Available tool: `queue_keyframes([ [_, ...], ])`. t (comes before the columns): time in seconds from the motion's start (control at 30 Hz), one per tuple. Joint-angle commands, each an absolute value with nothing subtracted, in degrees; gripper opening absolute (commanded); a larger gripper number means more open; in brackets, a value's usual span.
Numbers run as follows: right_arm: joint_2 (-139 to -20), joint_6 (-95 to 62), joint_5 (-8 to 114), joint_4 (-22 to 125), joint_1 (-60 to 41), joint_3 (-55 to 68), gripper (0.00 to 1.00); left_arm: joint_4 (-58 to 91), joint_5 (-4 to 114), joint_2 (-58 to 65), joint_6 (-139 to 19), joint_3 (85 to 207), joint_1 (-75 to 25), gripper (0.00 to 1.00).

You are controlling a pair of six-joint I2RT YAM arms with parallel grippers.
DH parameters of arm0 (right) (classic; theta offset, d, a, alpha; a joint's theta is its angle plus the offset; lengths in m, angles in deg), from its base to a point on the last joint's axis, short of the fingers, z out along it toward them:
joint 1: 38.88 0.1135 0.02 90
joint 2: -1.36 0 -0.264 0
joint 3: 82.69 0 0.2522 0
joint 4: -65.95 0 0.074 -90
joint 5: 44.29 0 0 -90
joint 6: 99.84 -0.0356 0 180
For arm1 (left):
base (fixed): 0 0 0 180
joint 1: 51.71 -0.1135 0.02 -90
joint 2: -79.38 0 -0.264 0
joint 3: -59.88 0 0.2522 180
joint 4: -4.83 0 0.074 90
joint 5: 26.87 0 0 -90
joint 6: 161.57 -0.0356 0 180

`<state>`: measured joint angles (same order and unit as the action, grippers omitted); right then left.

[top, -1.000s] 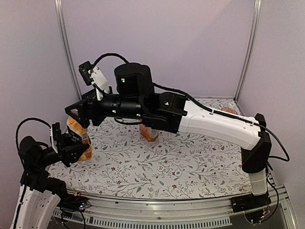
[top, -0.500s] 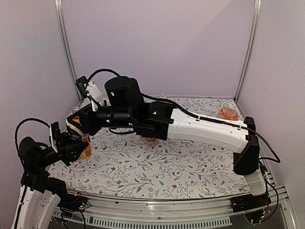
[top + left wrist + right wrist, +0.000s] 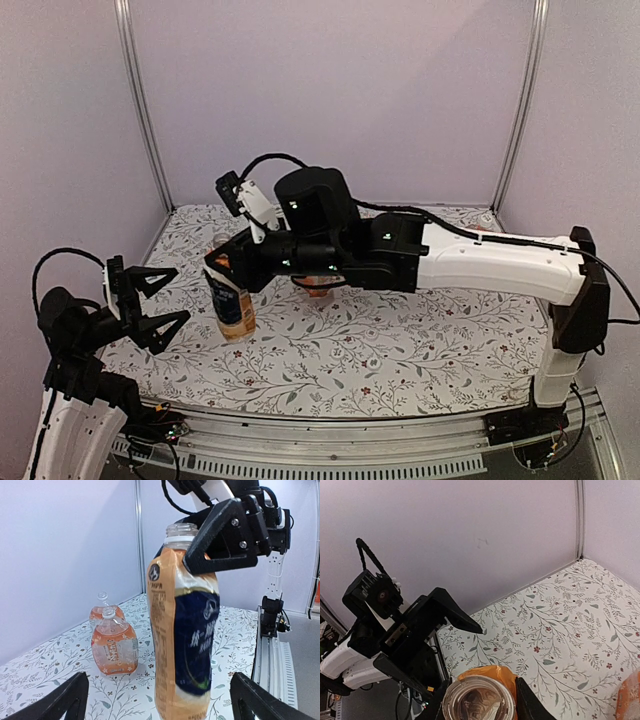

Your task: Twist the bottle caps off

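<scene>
The mat beyond the squat bottles is below my right gripper and to its right in the top view, so my right gripper will next swing past the bottles and go down to release.
The tall orange-and-black bottle point(image 3: 233, 300) is held upright in the air left of the mat's middle. Its mouth point(image 3: 478, 706) is open and bare. My right gripper point(image 3: 222, 262) is shut on its neck, one finger point(image 3: 530, 702) on each side, reaching in from the right point(image 3: 222, 530). My left gripper point(image 3: 180, 293) is open just left of the bottle point(image 3: 185, 630), with its fingers point(image 3: 62, 702) wide apart and clear of the label. Two squat bottles point(image 3: 114, 642) stand behind, their necks open. No bottle caps are in view.
A squat orange bottle point(image 3: 318, 285) shows partly behind my right forearm. The right arm point(image 3: 480, 260) stretches across the back of the floral mat point(image 3: 400, 350). A side wall and a metal post point(image 3: 140, 110) stand close on the left.
My left gripper has let go of the tall bottle and opened wide. My right gripper has shut on the bottle's neck and carried it right, toward the mat's middle.
</scene>
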<state>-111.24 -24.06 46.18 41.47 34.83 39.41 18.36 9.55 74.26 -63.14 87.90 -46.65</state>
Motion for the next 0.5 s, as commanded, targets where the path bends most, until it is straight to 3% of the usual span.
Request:
queue_keyframes([
  [0.0, -94.86, -21.52, 30.52, 39.44, 30.92, 26.74, 0.17, 18.23, 9.46, 75.14, -63.02, 87.61, -47.31, 1.0],
  [0.17, -81.47, -23.83, 16.56, 38.78, 22.72, 9.56, 0.18, 18.36, 9.27, 74.86, -63.21, 87.65, -47.85, 0.99],
  [0.3, -78.69, -22.41, 10.64, 40.73, 14.86, 2.96, 0.21, 18.41, 9.46, 73.86, -63.49, 87.75, -48.6, 1.0],
  [0.47, -82.25, -20.59, 16.5, 55.56, 4.91, -3.89, 0.23, 18.41, 9.48, 73.1, -63.98, 87.88, -50.01, 0.99],
])
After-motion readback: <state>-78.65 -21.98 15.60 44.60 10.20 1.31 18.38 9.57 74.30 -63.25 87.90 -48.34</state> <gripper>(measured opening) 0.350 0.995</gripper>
